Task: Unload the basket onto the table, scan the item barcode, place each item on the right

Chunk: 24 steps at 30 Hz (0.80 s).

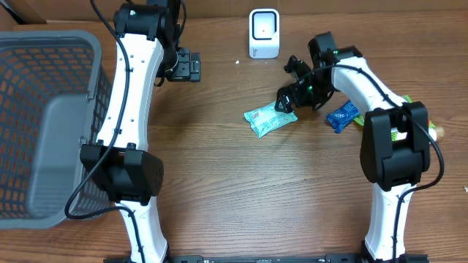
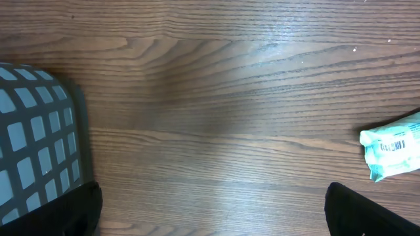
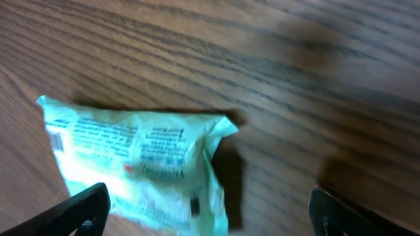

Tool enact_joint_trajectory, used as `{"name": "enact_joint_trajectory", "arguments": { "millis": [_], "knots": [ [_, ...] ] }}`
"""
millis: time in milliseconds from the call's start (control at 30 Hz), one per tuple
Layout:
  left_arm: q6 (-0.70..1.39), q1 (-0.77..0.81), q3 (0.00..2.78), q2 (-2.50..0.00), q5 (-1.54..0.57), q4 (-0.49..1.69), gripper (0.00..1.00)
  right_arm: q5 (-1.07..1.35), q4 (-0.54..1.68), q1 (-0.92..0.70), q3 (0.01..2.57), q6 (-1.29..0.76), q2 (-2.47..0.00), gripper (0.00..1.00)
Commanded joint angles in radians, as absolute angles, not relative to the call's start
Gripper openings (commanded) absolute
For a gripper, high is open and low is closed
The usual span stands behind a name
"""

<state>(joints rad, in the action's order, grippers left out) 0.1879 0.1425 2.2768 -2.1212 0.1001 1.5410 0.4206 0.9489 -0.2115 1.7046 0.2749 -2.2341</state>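
Next, my right gripper moves down and to the left in the overhead view onto the mint packet's edge facing the blue packet (image 3: 202,191), as the mint packet sits nearer one finger.
A mint-green packet (image 1: 269,119) lies flat on the wooden table, printed side up. My right gripper (image 1: 287,93) hangs just above the packet's right end, open and not gripping it. In the right wrist view the packet (image 3: 138,160) lies below the right gripper (image 3: 213,216), reaching in from the left fingertip, with bare wood toward the right one. A white scanner (image 1: 264,33) stands at the back of the table. My left gripper (image 1: 186,66) is open and empty at the back left. In its own view the left gripper (image 2: 213,216) is over bare wood, with the packet (image 2: 394,152) at the right edge.
A grey mesh basket (image 1: 44,120) fills the left side and shows at the left of the left wrist view too (image 2: 33,157). A blue packet (image 1: 342,115) lies right of the mint one. A yellow-green item (image 1: 435,131) peeks out behind the right arm.
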Motion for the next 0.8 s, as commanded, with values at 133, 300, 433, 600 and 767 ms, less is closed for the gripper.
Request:
{"name": "enact_joint_trajectory", "arguments": {
  "millis": [133,300,433,600,767],
  "knots": [
    [0.206,0.145,2.273,-2.126,0.092,1.539,1.00,0.519,0.860,-0.232,1.600,0.296,-2.240,0.89],
    [0.206,0.151,2.273,-2.126,0.092,1.539,1.00,0.599,0.819,-0.238,1.558,0.295,-2.240,0.80],
    [0.206,0.150,2.273,-2.126,0.092,1.539,1.00,0.604,0.815,-0.247,1.538,0.296,-2.240,0.74],
    [0.206,0.150,2.273,-2.126,0.092,1.539,0.99,0.604,0.812,-0.252,1.499,0.295,-2.240,0.62],
    [0.206,0.151,2.273,-2.126,0.092,1.539,1.00,0.604,0.813,-0.252,1.472,0.284,-2.240,0.44]
  ]
}}
